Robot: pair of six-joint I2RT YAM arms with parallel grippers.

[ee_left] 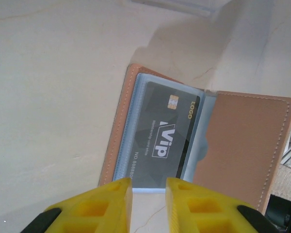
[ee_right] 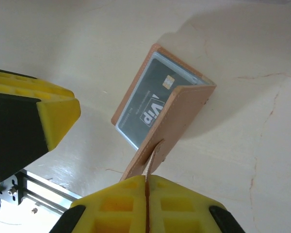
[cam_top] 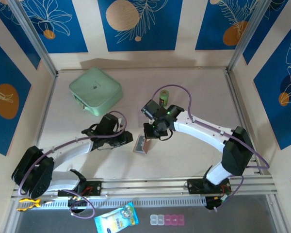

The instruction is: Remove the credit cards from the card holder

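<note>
The robot's right gripper will next lower the raised cover away from the partly hidden card and let go of the strap, as bare tabletop [ee_right: 245, 162] beside the holder is below the gripper.
The tan card holder [cam_top: 142, 144] lies open on the table between the two arms. Its lower half rests flat with grey clear sleeves showing, and a dark grey "VIP" credit card [ee_left: 167, 131] sits inside the top sleeve. My right gripper [ee_right: 147, 179] is shut on the thin tan strap of the cover [ee_right: 177, 119] and holds that flap raised. My left gripper [ee_left: 149, 187] hovers at the sleeves' near edge, its yellow fingers a little apart with bare table between them. The card [ee_right: 148, 104] is partly hidden behind the lifted cover.
A mint-green square case [cam_top: 95, 91] stands at the back left and a small green bottle [cam_top: 164, 97] behind the right gripper. A blue packet [cam_top: 116, 218] and a pill strip [cam_top: 167, 220] lie past the front rail. The left finger [ee_right: 53, 114] looms close beside the holder.
</note>
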